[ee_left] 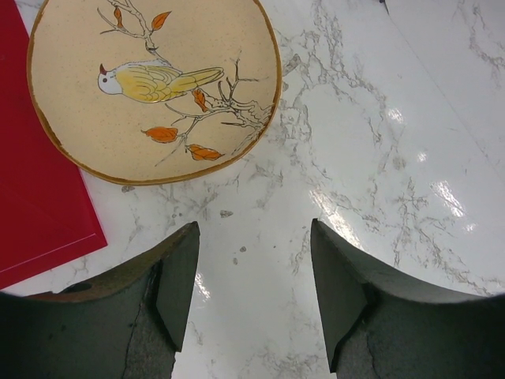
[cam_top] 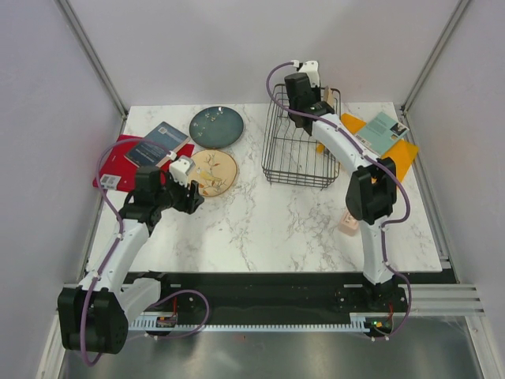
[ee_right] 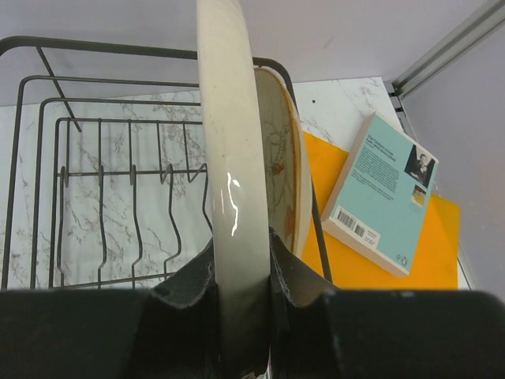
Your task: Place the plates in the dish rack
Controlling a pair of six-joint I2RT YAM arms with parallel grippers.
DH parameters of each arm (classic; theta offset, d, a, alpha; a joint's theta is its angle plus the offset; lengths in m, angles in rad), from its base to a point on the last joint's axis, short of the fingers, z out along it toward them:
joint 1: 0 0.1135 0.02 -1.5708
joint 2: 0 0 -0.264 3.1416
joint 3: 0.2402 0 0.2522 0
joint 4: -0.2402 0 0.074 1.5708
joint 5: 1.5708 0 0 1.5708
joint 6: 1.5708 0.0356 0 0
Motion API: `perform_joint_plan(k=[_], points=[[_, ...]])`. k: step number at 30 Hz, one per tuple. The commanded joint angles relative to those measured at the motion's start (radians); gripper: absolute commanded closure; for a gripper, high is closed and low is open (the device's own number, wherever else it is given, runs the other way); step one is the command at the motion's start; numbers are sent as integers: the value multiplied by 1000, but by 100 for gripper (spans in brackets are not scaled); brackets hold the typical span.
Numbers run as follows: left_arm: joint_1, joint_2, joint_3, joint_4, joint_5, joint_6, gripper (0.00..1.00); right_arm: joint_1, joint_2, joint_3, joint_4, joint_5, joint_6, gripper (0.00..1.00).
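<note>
The pale cream plate already hangs upright, so my right gripper will lower it into the wire slot beside the standing bird plate and let go of the cream plate's rim.
My right gripper (cam_top: 304, 103) is above the black wire dish rack (cam_top: 293, 162), at its far right end. In the right wrist view it (ee_right: 241, 253) is shut on a cream plate (ee_right: 229, 158) held upright and edge-on over the rack (ee_right: 118, 49). A cream bird-and-branch plate (ee_right: 288, 166) stands in the rack just right of it. A second cream bird plate (cam_top: 213, 171) lies flat on the table, with a dark teal plate (cam_top: 216, 126) behind it. My left gripper (cam_top: 185, 193) is open and empty, low over the marble just short of the bird plate (ee_left: 154, 87).
A red book (cam_top: 118, 162) with a blue book (cam_top: 158, 142) on it lies left of the plates; its red corner (ee_left: 31, 197) is beside my left fingers. An orange board (ee_right: 371, 268) with a teal book (ee_right: 383, 189) lies right of the rack. A small pale object (cam_top: 348, 223) sits near the right arm.
</note>
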Motion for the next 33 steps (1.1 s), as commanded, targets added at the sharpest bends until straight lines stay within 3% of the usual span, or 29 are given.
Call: perform_joint_plan(k=[1, 13, 15, 16, 19, 25, 33], points=[[-6, -5, 1, 6, 15, -35, 35, -8, 9, 81, 92, 10, 16, 100], [-6, -3, 6, -37, 18, -30, 35, -62, 104, 137, 90, -51, 42, 100], [-6, 0, 4, -37, 18, -30, 35, -71, 107, 137, 89, -60, 42, 93], [-6, 6, 3, -37, 20, -36, 35, -69, 105, 137, 92, -68, 37, 76], [-6, 15, -2, -31, 21, -50, 35, -66, 85, 132, 94, -96, 34, 53], [-6, 36, -14, 13, 2, -92, 33, -33, -8, 101, 101, -106, 13, 48], [-3, 246, 124, 16, -230, -230, 29, 130, -212, -90, 140, -131, -64, 48]])
